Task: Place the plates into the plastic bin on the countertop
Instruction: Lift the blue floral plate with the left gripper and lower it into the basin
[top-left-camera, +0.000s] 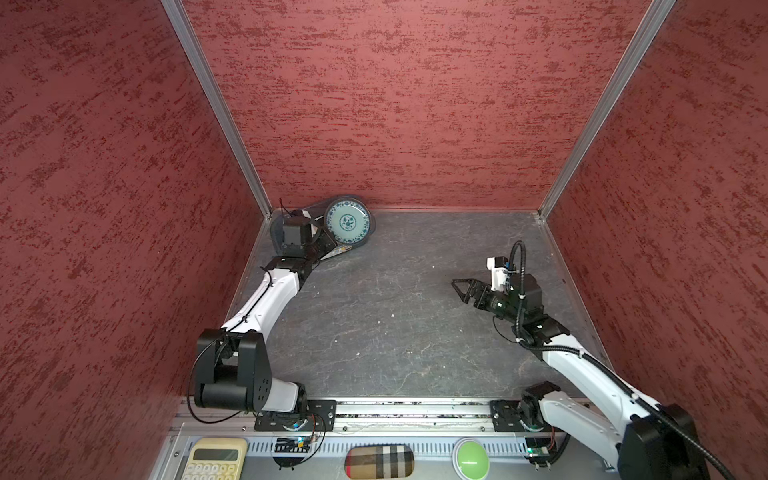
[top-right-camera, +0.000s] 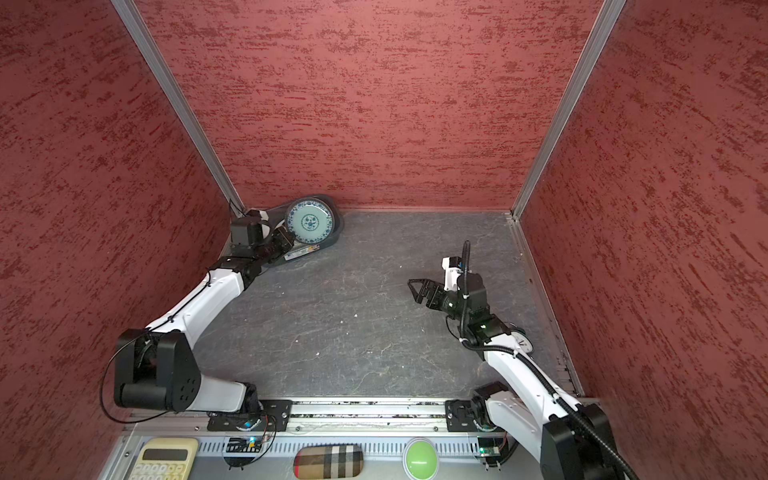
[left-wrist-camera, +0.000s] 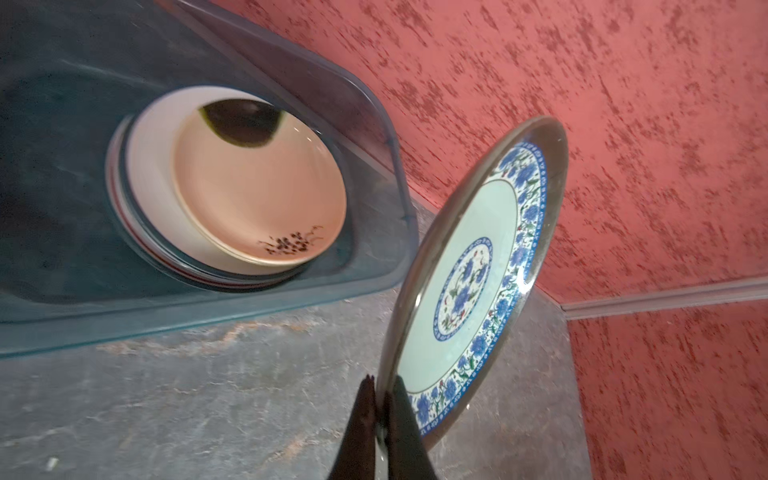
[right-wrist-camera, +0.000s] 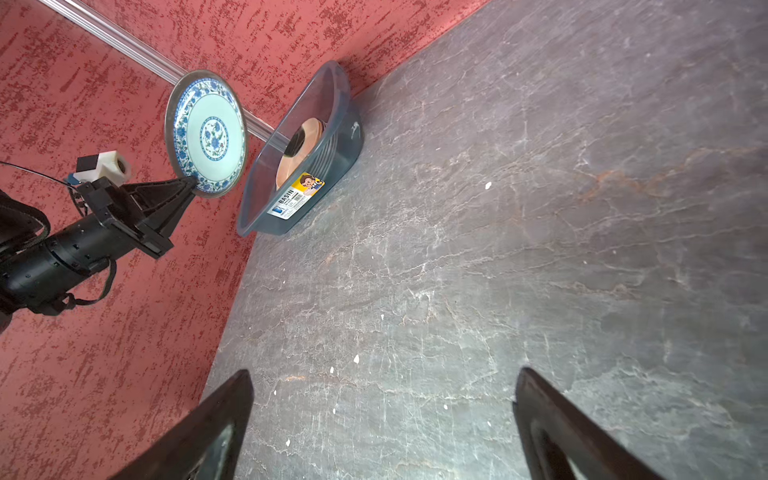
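Note:
My left gripper reaches outward and down onto the cream top plate (left-wrist-camera: 260, 188) next, releasing the teal-patterned plate's rim. That cream plate lies in the bin (left-wrist-camera: 386, 137) below and outward of the gripper.
A teal-patterned plate (top-left-camera: 347, 221) (top-right-camera: 309, 221) (left-wrist-camera: 469, 270) (right-wrist-camera: 205, 133) hangs tilted on edge over the plastic bin (left-wrist-camera: 386, 137) (right-wrist-camera: 347, 145) in the back left corner of the countertop (top-left-camera: 395, 324). My left gripper (left-wrist-camera: 382, 380) (right-wrist-camera: 189, 183) is shut on this plate's rim. Inside the bin lies a stack of plates (left-wrist-camera: 257, 199) (right-wrist-camera: 297, 153); the top one is cream with a dark patch and small dark flowers. My right gripper (top-left-camera: 457, 291) (top-right-camera: 412, 289) (right-wrist-camera: 386, 374) hovers open and empty over the right of the countertop, pointing left.
Red textured walls close in the left, back and right sides. In front of the metal rail lie a cream calculator (top-left-camera: 214, 461), a checked case (top-left-camera: 378, 461) and a green button (top-left-camera: 471, 459). Small white crumbs dot the countertop.

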